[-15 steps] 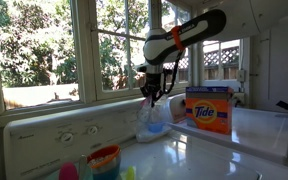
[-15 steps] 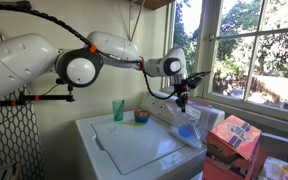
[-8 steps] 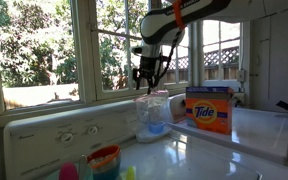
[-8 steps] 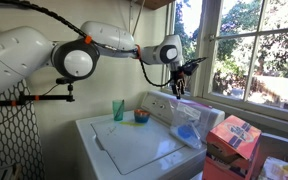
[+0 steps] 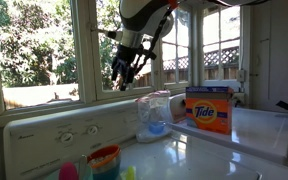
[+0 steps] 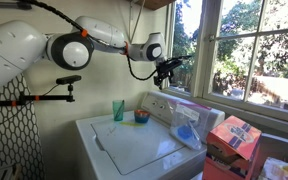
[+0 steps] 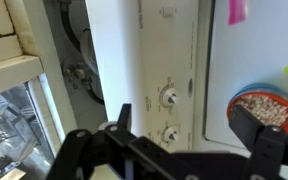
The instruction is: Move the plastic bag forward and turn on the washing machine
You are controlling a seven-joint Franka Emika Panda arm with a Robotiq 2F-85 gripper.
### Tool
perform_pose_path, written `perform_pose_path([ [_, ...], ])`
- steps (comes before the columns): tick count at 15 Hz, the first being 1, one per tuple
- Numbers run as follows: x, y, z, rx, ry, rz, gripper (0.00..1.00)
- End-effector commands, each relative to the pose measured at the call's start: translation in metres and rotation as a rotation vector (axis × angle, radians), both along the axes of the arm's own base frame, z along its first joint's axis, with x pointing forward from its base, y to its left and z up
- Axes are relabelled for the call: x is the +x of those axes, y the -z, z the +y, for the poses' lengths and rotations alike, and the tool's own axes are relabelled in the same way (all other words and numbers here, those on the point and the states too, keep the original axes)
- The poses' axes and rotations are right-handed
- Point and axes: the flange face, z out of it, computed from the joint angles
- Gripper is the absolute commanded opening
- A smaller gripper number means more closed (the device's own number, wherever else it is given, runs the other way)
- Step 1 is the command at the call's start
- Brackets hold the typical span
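The plastic bag's upper edge (image 5: 144,98) on the bowl side stands upright and uncovered, so I need to turn my open gripper and move it down onto that edge next.
The plastic bag (image 5: 154,115) (image 6: 187,130) stands on the white washing machine (image 6: 134,148) against its raised control panel (image 5: 59,130), next to the orange Tide box (image 5: 208,110). It is clear, with a blue item inside. My gripper (image 5: 124,72) (image 6: 167,68) hangs open in the air above the panel, well clear of the bag, with nothing between its fingers. In the wrist view the gripper (image 7: 189,125) looks down on the control panel (image 7: 169,50) and two round knobs (image 7: 169,97). The bag's pink edge shows at the top of the wrist view.
A bowl of grains (image 7: 269,108) (image 6: 142,117) and a green cup (image 6: 118,110) stand on the washer top near the panel. The Tide box (image 6: 232,138) sits on the neighbouring appliance. Window panes (image 5: 44,45) run behind the panel.
The gripper opened and let go of the bag, then rose and moved along the panel away from it. The bag stays standing beside the Tide box.
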Motion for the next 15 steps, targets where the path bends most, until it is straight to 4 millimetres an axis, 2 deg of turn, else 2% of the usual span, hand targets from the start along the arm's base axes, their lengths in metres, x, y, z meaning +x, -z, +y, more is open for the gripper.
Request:
perform_pose_path([
  [1,-0.016,0.044,0.042,0.044,0.19,-0.032,1.0],
  [3,-0.024,0.079,0.062,0.029,0.292,-0.029,1.0],
  [6,-0.039,0.121,0.08,0.01,0.452,-0.019,1.0],
  [9,-0.056,0.142,0.081,-0.015,0.61,-0.015,1.0],
  [10,-0.062,0.144,0.082,-0.018,0.638,-0.02,0.96],
  [12,-0.077,0.142,0.073,-0.042,0.616,-0.024,0.71],
  [13,-0.083,0.14,0.068,-0.065,0.565,-0.011,0.96],
  [14,-0.088,0.135,0.06,-0.085,0.508,-0.006,0.95],
  [15,-0.091,0.129,0.05,-0.098,0.508,0.02,0.97],
])
